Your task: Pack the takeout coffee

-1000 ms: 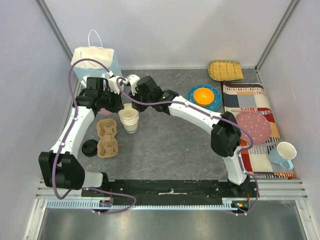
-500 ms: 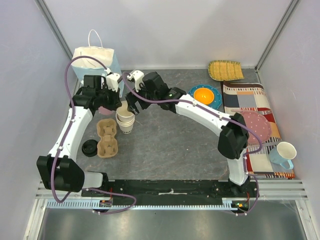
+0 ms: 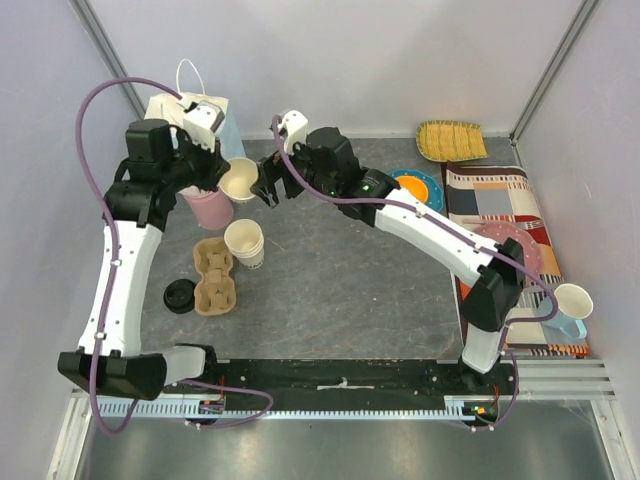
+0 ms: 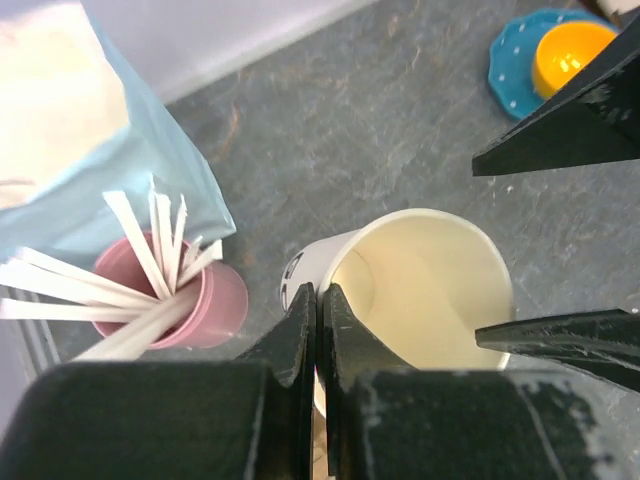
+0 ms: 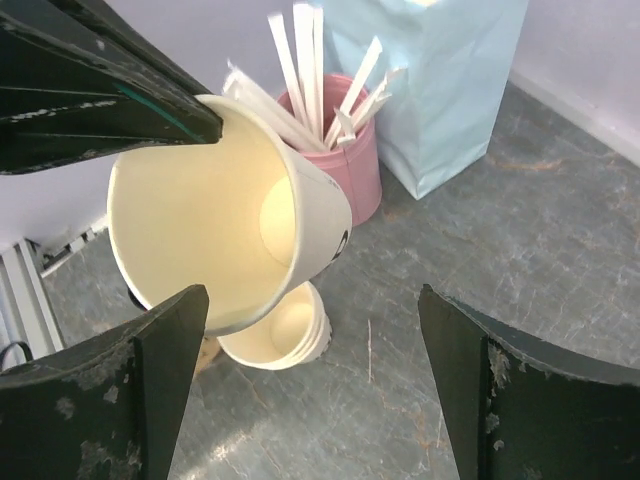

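I need to carry the lidless cup to the right in the top view with my left gripper, then lower it onto the empty table beside the stacked cups and release it.
No lidded takeout coffee shows in any view. My left gripper (image 3: 224,177) (image 4: 319,300) is shut on the rim of a lidless cream-white paper cup (image 3: 239,180) (image 4: 430,280) (image 5: 220,230), held tilted in the air near the back left. My right gripper (image 3: 268,186) (image 5: 310,300) stands wide open just right of that cup, gripping nothing. The stacked cups (image 3: 246,242) (image 5: 275,335) stand on the table below. A round black lid (image 3: 180,295) lies near the left edge, beside a cardboard cup carrier (image 3: 213,275).
A pink cup of white sticks (image 3: 207,207) (image 4: 170,300) (image 5: 345,170) stands under the left arm, in front of a pale blue paper bag (image 3: 190,115) (image 5: 440,80). A blue plate with an orange bowl (image 3: 409,194), a patterned mat (image 3: 505,230) and a mug (image 3: 568,308) lie to the right.
My left gripper has lifted one cup off the stack and carried it up and back. My right gripper has opened, let go of the stack and drawn back toward the rear.
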Controlling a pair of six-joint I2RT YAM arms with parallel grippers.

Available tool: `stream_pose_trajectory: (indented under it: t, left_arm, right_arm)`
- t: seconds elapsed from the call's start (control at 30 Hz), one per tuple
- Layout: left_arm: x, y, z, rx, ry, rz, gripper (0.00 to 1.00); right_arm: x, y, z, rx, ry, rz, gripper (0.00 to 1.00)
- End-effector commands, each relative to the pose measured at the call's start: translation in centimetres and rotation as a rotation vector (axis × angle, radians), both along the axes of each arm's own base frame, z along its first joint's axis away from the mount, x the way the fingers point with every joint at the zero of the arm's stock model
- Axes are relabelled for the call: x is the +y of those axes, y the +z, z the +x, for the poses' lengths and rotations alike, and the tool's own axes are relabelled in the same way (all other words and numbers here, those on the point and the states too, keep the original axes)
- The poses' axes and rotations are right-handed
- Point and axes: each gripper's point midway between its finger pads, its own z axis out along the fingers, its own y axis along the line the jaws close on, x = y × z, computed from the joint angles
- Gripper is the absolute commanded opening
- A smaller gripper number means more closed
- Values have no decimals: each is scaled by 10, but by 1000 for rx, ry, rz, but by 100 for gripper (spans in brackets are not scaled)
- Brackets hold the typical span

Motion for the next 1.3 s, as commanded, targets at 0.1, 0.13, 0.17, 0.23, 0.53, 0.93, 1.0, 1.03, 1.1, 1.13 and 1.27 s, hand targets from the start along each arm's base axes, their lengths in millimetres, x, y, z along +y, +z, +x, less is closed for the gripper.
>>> stream_pose_trajectory:
  t: [0.1,0.13,0.17,0.23,0.53,0.93,1.0,1.03,1.1,1.13,1.27]
  left_arm:
    - [-28,56,-22,-74,-85,-114,2]
    - [-34,47,-23,-56,-99,-104,2]
    - [-38,37,-19,-33,-98,-83,2]
    - [-59,17,-22,12,-160,-60,2]
    - [-155,-70,-33,220,-400,1,2]
    - [-200,-163,-29,326,-528,4,2]
    - [-203,-170,-30,322,-550,-5,2]
    - [-204,-177,-36,340,-569,-12,2]
    - [-204,-187,-37,356,-576,-8,3]
    - [-203,-193,-37,362,-570,1,4]
    - [-199,-211,-35,367,-571,39,7]
  right_arm:
    - [-52,83,1,-86,-130,190,94]
    - [-68,92,-4,-96,-148,206,95]
    - [-86,97,2,-101,-185,220,95]
    - [-115,104,-6,-109,-220,236,96]
    - [-230,78,-10,-127,-506,167,98]
    - [-256,31,-3,-67,-567,87,98]
    - [-252,28,-3,-68,-544,78,98]
    - [-251,27,-3,-69,-536,72,98]
    - [-249,24,-2,-64,-527,68,98]
    - [-248,24,-3,-65,-522,68,98]
    - [-246,25,-2,-66,-511,70,98]
